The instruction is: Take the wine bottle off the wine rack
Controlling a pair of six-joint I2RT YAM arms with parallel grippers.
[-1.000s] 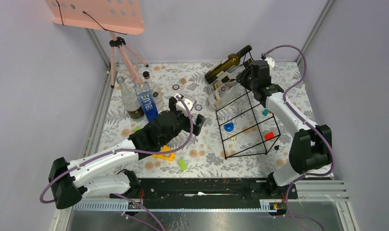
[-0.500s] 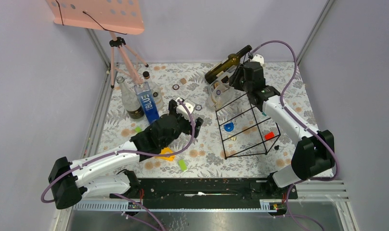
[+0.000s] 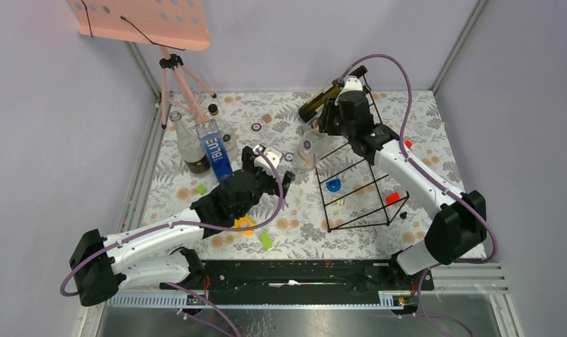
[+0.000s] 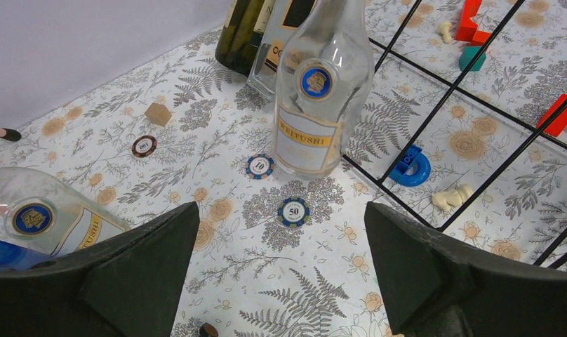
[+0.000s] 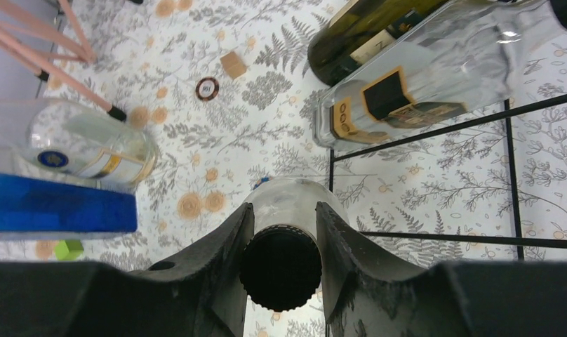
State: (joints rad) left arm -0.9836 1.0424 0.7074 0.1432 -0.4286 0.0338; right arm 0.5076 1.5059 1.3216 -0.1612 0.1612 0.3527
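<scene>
Next, the right gripper moves over the tabletop (image 5: 164,196) beside the blue bottle and releases the clear bottle, as that place lies to the gripper's left in the top view.
The black wire wine rack (image 3: 358,184) stands at the right of the table. My right gripper (image 3: 331,116) is shut on the black-capped neck (image 5: 281,267) of a clear bottle (image 3: 307,149) with a gold label and a blue seal. The bottle hangs tilted, with its base down at the table just left of the rack. It also shows in the left wrist view (image 4: 316,91). A dark green wine bottle (image 3: 317,103) and a second clear bottle (image 5: 421,77) lie on the rack's far end. My left gripper (image 3: 270,165) is open and empty, a little short of the held bottle.
A blue bottle (image 3: 215,151) and other bottles (image 3: 189,149) stand at the left, by the pink tripod stand (image 3: 174,77). Poker chips (image 4: 293,210), a blue ring (image 3: 333,185), a red block (image 3: 392,198), a yellow piece (image 3: 243,225) and a green block (image 3: 267,241) lie on the table.
My right gripper has moved left with the clear bottle, swinging it off the rack's top and down to the rack's left side. My left arm has drawn back slightly.
</scene>
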